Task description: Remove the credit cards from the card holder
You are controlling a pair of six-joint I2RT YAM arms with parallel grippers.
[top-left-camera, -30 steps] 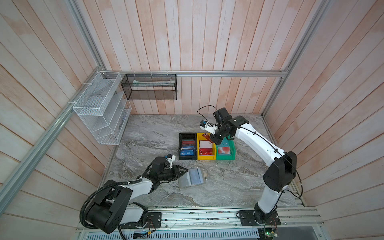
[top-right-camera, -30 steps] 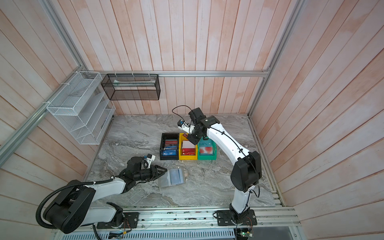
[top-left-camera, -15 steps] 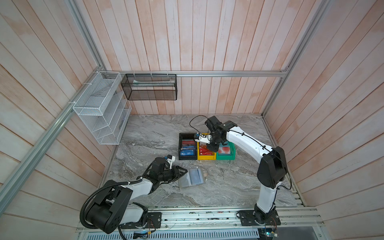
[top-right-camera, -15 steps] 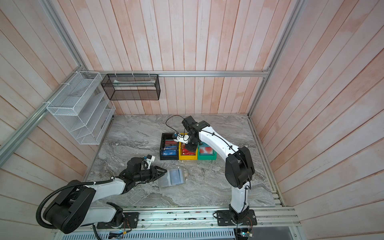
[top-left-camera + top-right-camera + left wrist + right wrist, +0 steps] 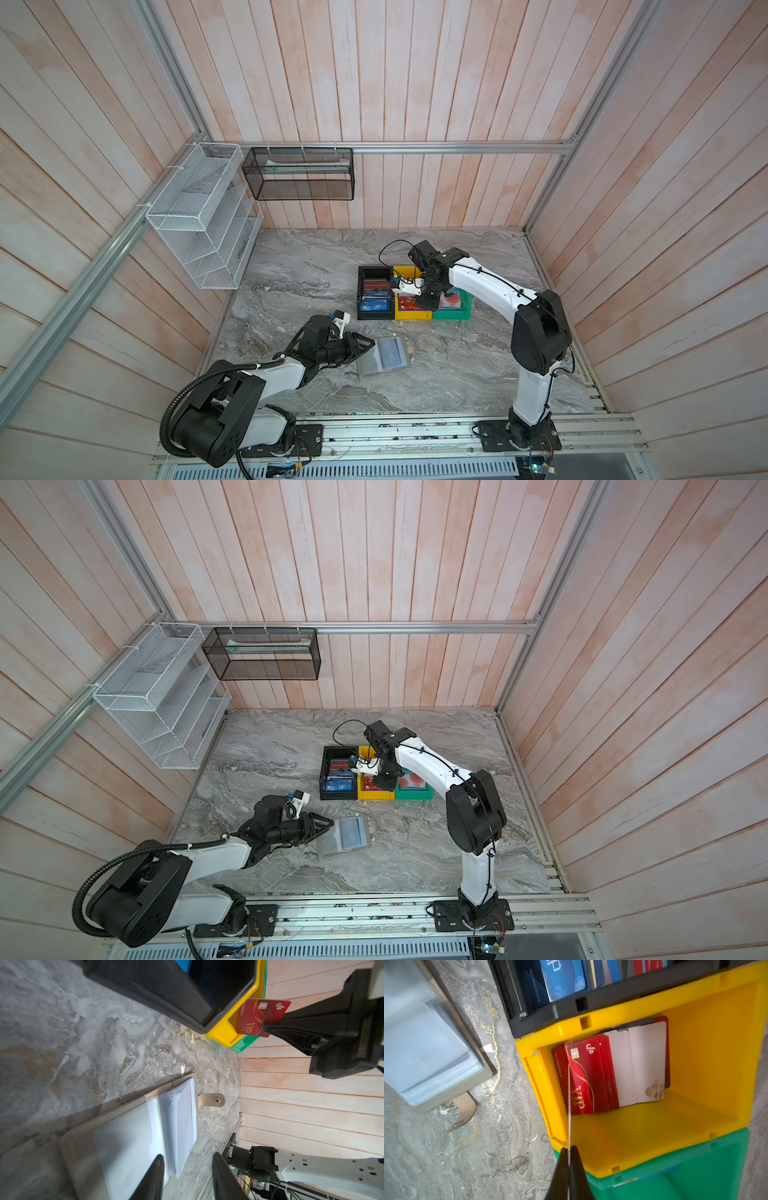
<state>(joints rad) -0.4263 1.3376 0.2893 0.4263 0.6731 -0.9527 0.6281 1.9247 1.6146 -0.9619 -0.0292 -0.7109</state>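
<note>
My right gripper lowers toward the front red VIP card (image 5: 580, 1080) next and releases the held card there, since matching red cards lie in the yellow bin (image 5: 695, 1064).
The grey card holder (image 5: 384, 355) (image 5: 345, 835) lies open on the marble table, its clear pockets (image 5: 124, 1136) facing up and looking empty. My left gripper (image 5: 365, 343) (image 5: 188, 1159) stands open at the holder's left edge. One finger is over a pocket and the other is past the holder's edge. My right gripper (image 5: 428, 301) (image 5: 568, 1149) is shut on a red credit card (image 5: 261, 1018) with gold "VIP" lettering. It holds the card on edge over the yellow bin (image 5: 695, 1064). In the right wrist view the card shows only as a thin line (image 5: 569, 1105).
A black bin (image 5: 361, 291), the yellow bin (image 5: 411, 316) and a green bin (image 5: 453, 316) stand side by side behind the holder. Red and white cards (image 5: 612, 1068) lie in the yellow bin, blue ones (image 5: 562, 976) in the black. A white wire rack (image 5: 199, 216) and a black mesh basket (image 5: 299, 174) hang on the walls.
My right arm has swung left and down from behind the bins to a spot over the yellow bin, still holding the card. My left arm has stayed where it was.
</note>
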